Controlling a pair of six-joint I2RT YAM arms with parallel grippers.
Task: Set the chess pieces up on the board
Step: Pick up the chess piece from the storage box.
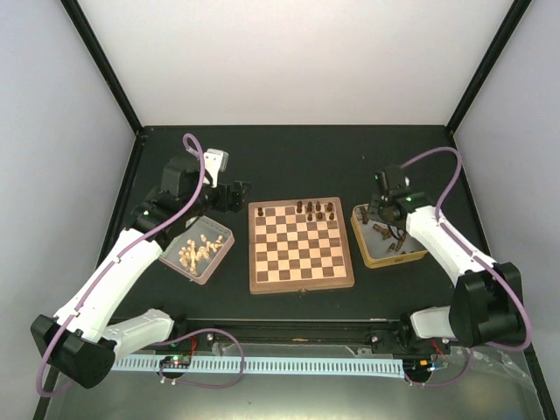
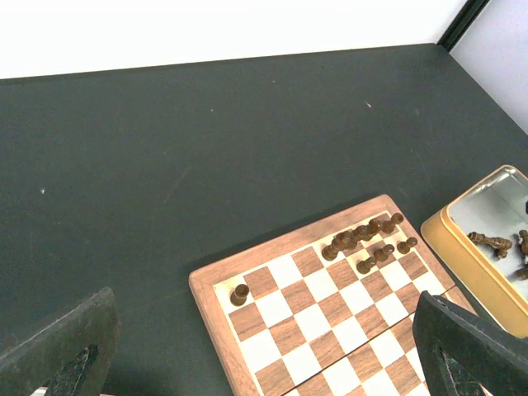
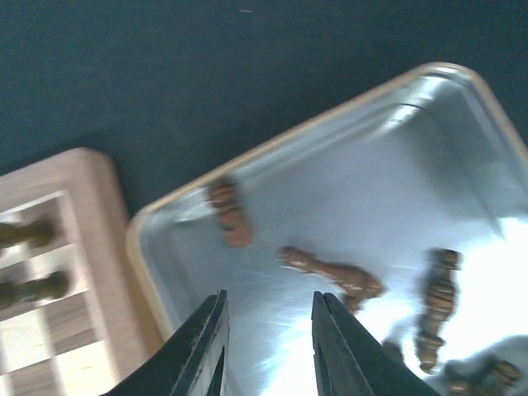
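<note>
The short piece's loose end (image 1: 388, 235) (image 3: 353, 303) sticks out clear of the longer piece, so I will move my right gripper down into the tray and onto it, toward the right in the wrist view.
The board (image 1: 301, 249) lies mid-table. Several dark chess pieces (image 1: 315, 210) stand along its far right rows, and one (image 1: 262, 213) stands alone at the far left corner. More dark pieces (image 3: 330, 272) lie on their sides in a gold-rimmed metal tray (image 3: 144, 264) right of the board. My right gripper (image 3: 268, 342) hovers over that tray's left part, open, with only bare metal between its fingers. My left gripper (image 2: 264, 363) hangs wide open beyond the board's far left corner (image 2: 202, 285), holding nothing. The left wrist view shows the standing pieces (image 2: 363, 235).
A metal tray (image 1: 219, 258) of pale cream pieces (image 1: 197, 252) sits left of the board, under the left arm. Black posts and white walls enclose the dark table. A cable rail (image 1: 289, 363) runs along the near edge between the arm bases.
</note>
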